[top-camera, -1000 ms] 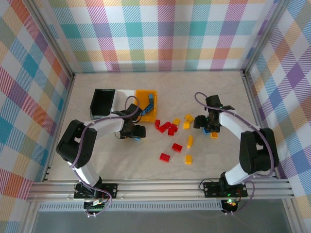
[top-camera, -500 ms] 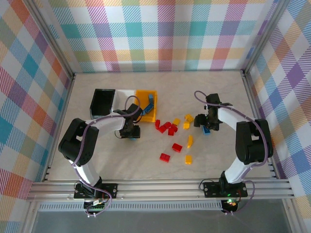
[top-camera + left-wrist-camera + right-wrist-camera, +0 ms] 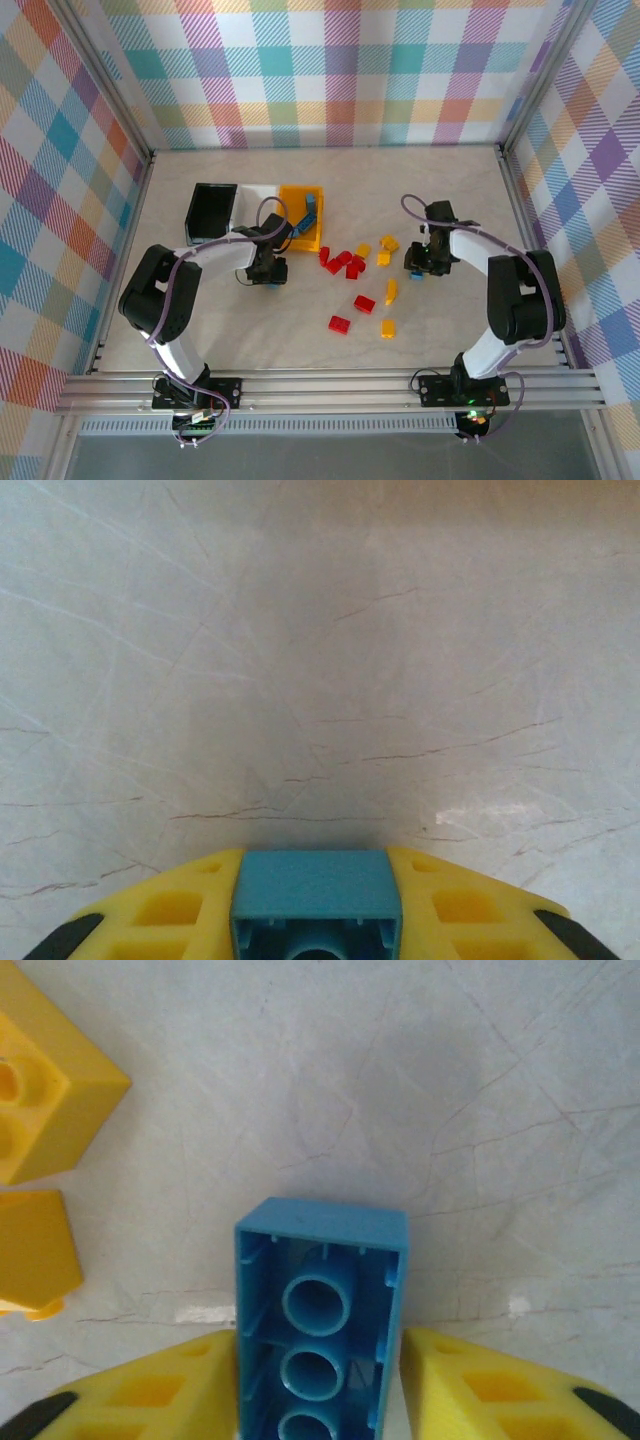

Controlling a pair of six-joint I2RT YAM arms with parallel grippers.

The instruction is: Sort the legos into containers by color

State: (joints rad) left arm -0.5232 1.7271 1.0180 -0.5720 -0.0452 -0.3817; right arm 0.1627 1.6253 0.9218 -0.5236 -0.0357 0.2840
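The orange bin (image 3: 290, 195) already holds blue legos, so my left gripper needs to rise next, carry the blue lego outward over that bin and release it.
My left gripper (image 3: 270, 276) is low on the table in front of the containers, shut on a blue lego (image 3: 316, 885) that fills the gap between its yellow fingers (image 3: 160, 910). On the right side of the table my right gripper (image 3: 420, 268) is down, its yellow fingers (image 3: 150, 1390) closed against the long sides of a blue lego (image 3: 320, 1260) lying studs-down. Loose red legos (image 3: 342, 263) and yellow legos (image 3: 388, 243) are scattered between the arms. Two of the yellow legos (image 3: 45, 1110) lie just left of the right gripper. The black bin (image 3: 195, 215), white bin (image 3: 258, 192) and orange bin (image 3: 290, 195) stand in a row.
A blue brick (image 3: 311, 213) leans inside the orange bin. More red bricks (image 3: 364, 303) and yellow bricks (image 3: 387, 328) lie nearer the front. Metal frame rails (image 3: 320, 385) run along the table's near edge, and checked walls close in the other sides.
Both grippers have closed, each onto a blue lego. The right gripper moved down over its brick; the left one stayed in place.
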